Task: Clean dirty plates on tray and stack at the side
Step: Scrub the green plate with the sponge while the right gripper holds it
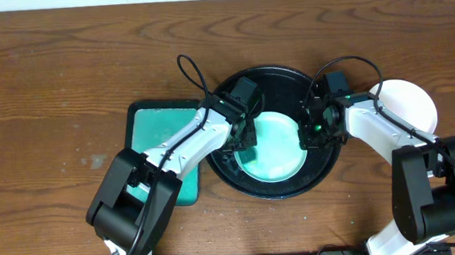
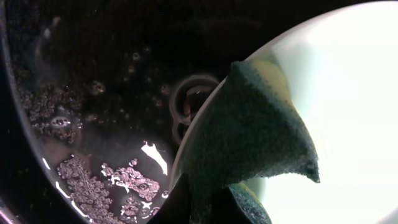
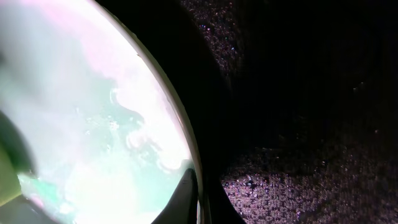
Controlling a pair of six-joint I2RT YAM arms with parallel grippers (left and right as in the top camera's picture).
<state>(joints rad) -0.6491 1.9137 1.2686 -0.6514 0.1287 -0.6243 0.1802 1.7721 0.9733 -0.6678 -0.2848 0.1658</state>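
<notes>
My left gripper should wipe across the plate next. Then it should lift over the teal tray (image 1: 156,132), go down and let go of the sponge, because that tray's bottom is clear.
A pale-mint plate (image 1: 276,152) with teal smears lies in the round black tray (image 1: 274,190). My left gripper (image 1: 246,134) is shut on a dark green and yellow sponge (image 2: 249,124), which rests on the plate's left edge (image 2: 354,93). My right gripper (image 1: 315,133) is shut on the plate's right rim; in the right wrist view one finger (image 3: 193,196) lies over the wet plate (image 3: 81,112) and the other under it. The tray floor is wet and foamy (image 2: 93,93) (image 3: 298,124). A clean white plate (image 1: 409,99) sits on the wood table to the right of the tray.
A smaller rectangular teal tray (image 1: 159,128) lies just left of the black tray, partly under my left arm. Brown wood tabletop (image 1: 48,92) surrounds both. The right arm reaches over the white plate's near edge.
</notes>
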